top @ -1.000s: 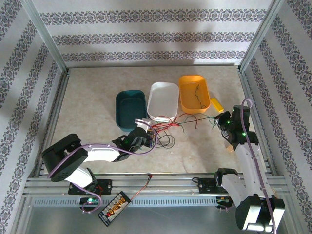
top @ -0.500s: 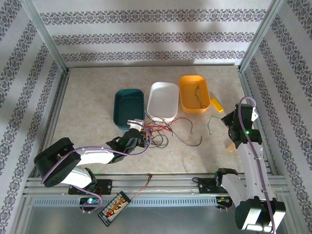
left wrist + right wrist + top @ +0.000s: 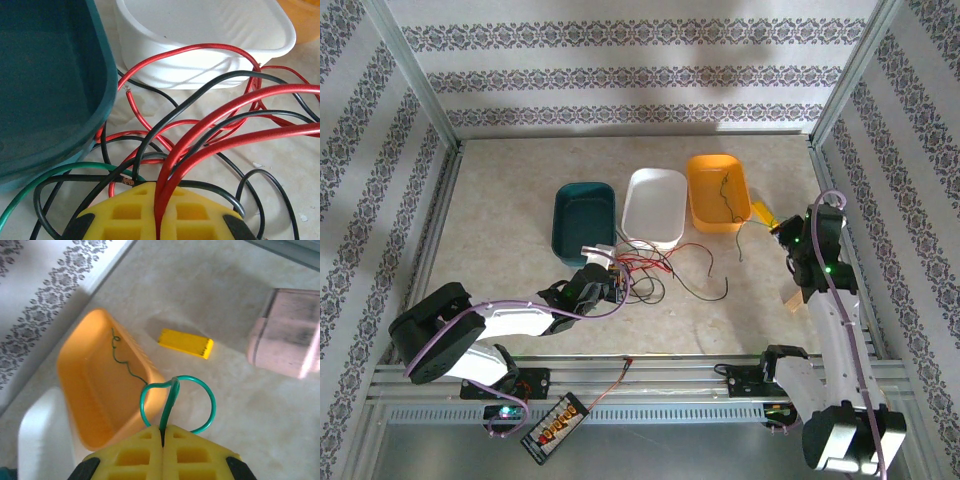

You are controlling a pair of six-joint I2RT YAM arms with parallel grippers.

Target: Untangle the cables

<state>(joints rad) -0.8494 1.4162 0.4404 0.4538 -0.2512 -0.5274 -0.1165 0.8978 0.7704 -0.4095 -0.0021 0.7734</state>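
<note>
My right gripper will next move outward over the bottom of the orange tray and let go of the green cable, because the orange tray is outward, toward the white tray (image 3: 655,207).
A tangle of red and black cables (image 3: 655,270) lies on the table in front of the white tray (image 3: 655,207). My left gripper (image 3: 616,283) sits at its left edge, shut on two red cables (image 3: 215,127) that run out between its yellow fingers (image 3: 125,215). Black cables and one green cable (image 3: 45,177) cross under them. My right gripper (image 3: 782,232) hangs beside the orange tray (image 3: 718,192), shut on a green cable (image 3: 172,390) that loops just past its fingertips (image 3: 195,450). The cable's free end dangles clear of the tangle (image 3: 740,248).
A teal tray (image 3: 585,222) stands left of the white one. The orange tray holds a thin green wire (image 3: 125,360). A yellow block (image 3: 186,343) and a pink block (image 3: 287,335) lie near the right wall. A circuit board (image 3: 558,425) sits on the front rail.
My right gripper has carried the green cable out of the tangle, up and back toward the orange tray. The left gripper shifted slightly left early on, then held still on the red cables.
</note>
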